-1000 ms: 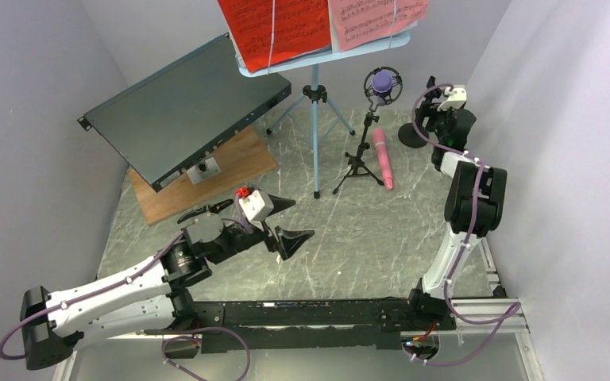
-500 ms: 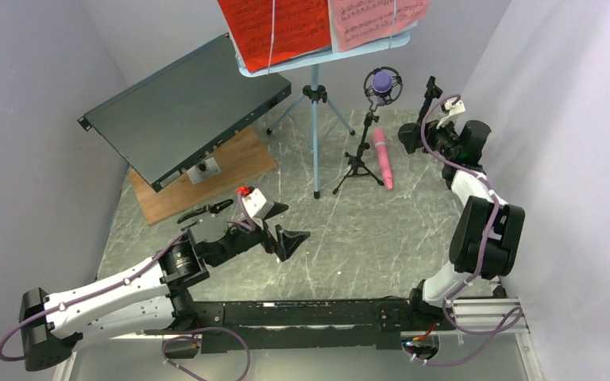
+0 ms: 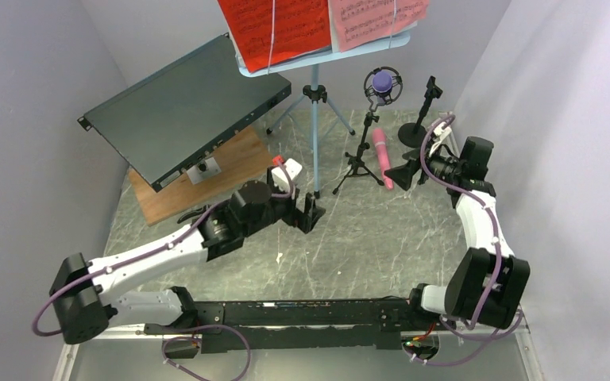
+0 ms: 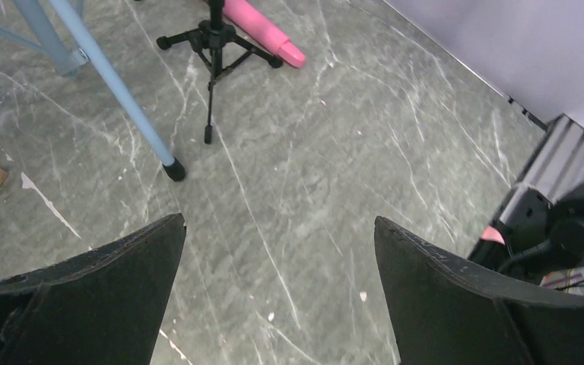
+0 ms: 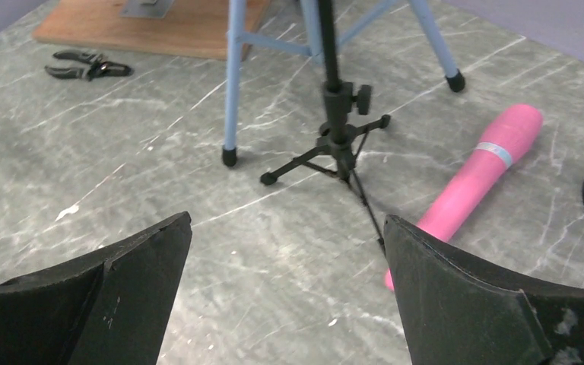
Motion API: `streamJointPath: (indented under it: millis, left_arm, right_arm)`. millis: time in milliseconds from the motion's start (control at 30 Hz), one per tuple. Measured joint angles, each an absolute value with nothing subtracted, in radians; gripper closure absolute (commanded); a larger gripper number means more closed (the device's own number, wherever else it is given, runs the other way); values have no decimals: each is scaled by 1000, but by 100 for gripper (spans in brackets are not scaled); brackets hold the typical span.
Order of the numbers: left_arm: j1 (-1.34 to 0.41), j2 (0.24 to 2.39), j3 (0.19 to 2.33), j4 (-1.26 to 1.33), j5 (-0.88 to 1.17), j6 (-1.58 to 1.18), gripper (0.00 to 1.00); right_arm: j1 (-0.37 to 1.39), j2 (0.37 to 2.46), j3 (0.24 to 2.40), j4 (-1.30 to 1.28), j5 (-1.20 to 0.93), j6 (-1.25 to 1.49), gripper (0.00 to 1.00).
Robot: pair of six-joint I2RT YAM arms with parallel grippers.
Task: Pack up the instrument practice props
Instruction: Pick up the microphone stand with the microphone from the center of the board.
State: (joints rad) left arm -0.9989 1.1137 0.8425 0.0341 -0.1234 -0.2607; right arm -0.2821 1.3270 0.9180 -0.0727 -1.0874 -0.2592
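Observation:
My left gripper next goes outward, past the music rack's front leg, onto the tripod support's upper pole [image 3: 368, 130], which stands outward, to its right in the top view.
The light-blue music rack [image 3: 318, 62] stands at the back on tripod legs [image 5: 233, 84], holding a red page [image 3: 274, 28] and a pink page [image 3: 373, 20]. The purple microphone [image 3: 382, 82] sits on a black tripod support [image 3: 360, 163]. The pink microphone [image 3: 382, 157] lies on the table beside it. A second black support [image 3: 422, 111] with a round base stands at the far right. My left gripper [image 3: 311, 213] is open and empty, well above the table by the rack's front leg [image 4: 114, 84]. My right gripper [image 3: 407, 172] is open and empty, just right of the pink microphone [image 5: 475, 171].
A large dark metal box [image 3: 183, 107] rests tilted on a wooden board [image 3: 234, 163] at the left. Black pliers [image 5: 87, 66] lie near the board. Grey walls close in on both sides. The tripod support's legs [image 4: 214, 42] spread on the table between the two grippers.
My left arm has reached forward and right, toward the rack's front leg. My right arm has swung back from the round-base support to beside the pink microphone's near end.

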Motion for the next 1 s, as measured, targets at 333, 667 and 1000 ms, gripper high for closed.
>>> streamJointPath:
  millis: [333,667,1000]
  left_arm:
    - [-848,1451,1100,71,47,-300,3]
    - [-781,1723,1308,213,162,-225,7]
    - [-763,1929,1438,356,194,-124,10]
  right_arm:
    - [-329,1117,915,-376,-1120,-379,0]
    - [-383,1083,895,-451,-1105,-457,0]
    - [-384,1089,895,-509,-1098,-523,0]
